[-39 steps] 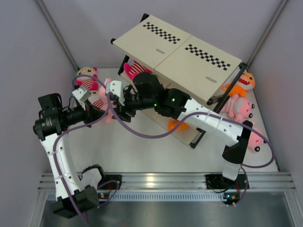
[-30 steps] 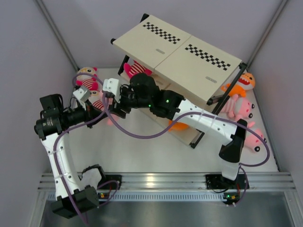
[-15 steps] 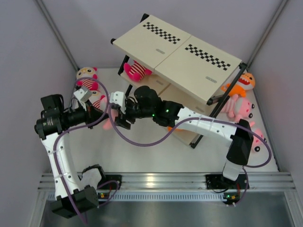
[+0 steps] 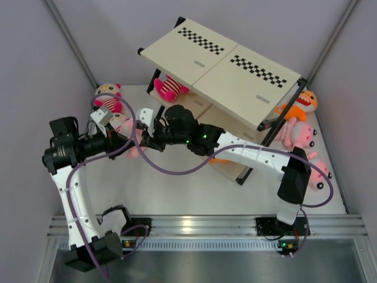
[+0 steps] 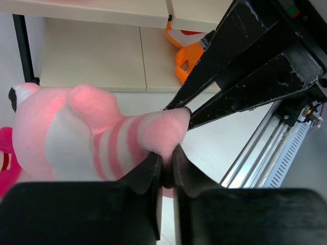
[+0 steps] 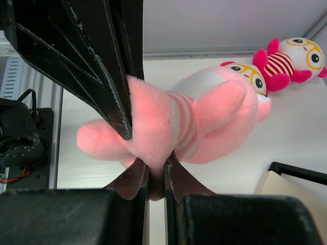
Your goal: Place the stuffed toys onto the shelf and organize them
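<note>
The right gripper lifts the toy next, turning outward, and releases its leg on bare space on the shelf's top board, which lies above and outward of the gripper.
A large pale-pink stuffed toy with a striped body hangs between both arms, left of the shelf. My left gripper is shut on one pink leg of the toy. My right gripper is shut on another leg of this toy, next to the left fingers. A hot-pink toy sits on the shelf's middle board. An orange toy lies on a lower board.
Two more hot-pink toys lie on the table at the far left. An orange toy and two pale-pink toys lie right of the shelf. The metal rail runs along the near edge.
My right gripper moved down a little at the pale-pink toy and closed on its leg. The left arm kept its place and still pinches the toy.
</note>
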{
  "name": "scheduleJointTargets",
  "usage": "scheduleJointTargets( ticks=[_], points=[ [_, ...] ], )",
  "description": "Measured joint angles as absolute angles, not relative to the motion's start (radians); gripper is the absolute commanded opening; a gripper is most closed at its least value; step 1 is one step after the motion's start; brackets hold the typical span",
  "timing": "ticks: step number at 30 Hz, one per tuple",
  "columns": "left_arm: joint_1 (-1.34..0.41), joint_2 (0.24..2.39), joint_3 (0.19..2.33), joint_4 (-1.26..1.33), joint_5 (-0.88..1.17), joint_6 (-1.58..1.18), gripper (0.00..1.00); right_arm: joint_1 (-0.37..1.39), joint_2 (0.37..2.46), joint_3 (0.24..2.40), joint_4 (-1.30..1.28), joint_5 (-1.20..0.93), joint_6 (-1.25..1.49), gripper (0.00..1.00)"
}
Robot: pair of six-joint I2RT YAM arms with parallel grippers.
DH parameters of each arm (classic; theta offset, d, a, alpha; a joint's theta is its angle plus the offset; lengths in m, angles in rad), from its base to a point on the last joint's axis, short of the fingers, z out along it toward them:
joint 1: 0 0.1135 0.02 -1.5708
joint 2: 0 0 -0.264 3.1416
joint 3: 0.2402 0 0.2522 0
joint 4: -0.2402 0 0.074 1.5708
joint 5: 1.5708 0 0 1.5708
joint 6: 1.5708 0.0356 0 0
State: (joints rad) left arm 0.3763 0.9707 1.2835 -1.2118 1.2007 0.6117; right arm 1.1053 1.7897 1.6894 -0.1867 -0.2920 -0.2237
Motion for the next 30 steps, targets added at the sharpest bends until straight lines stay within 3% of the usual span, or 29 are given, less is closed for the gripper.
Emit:
scheduleJointTargets(
  ticks=[3, 4, 16, 22, 30],
  points=[
    [0.374, 0.971, 1.317, -1.211, 1.169, 0.546, 0.70, 1.109, 1.788, 1.690, -0.173, -0.257, -0.224, 0.00],
    [0.372, 0.971, 1.336, -1.213, 1.155, 0.509, 0.98, 1.109, 1.787, 1.691, -0.164, -0.234, -0.223, 0.00],
    [0.365, 1.009, 1.702, -1.216, 0.655, 0.122, 0.99, 1.095, 1.776, 1.909, 0.091, 0.109, -0.216, 0.00],
    [0.365, 1.009, 1.811, -1.211, 0.603, 0.060, 0.99, 1.013, 1.800, 2.040, 0.322, 0.248, -0.173, 0.00],
    [0.365, 1.032, 1.707, -1.209, 0.570, 0.055, 0.99, 0.965, 1.946, 2.148, 0.590, 0.660, -0.221, 0.00]
  ],
)
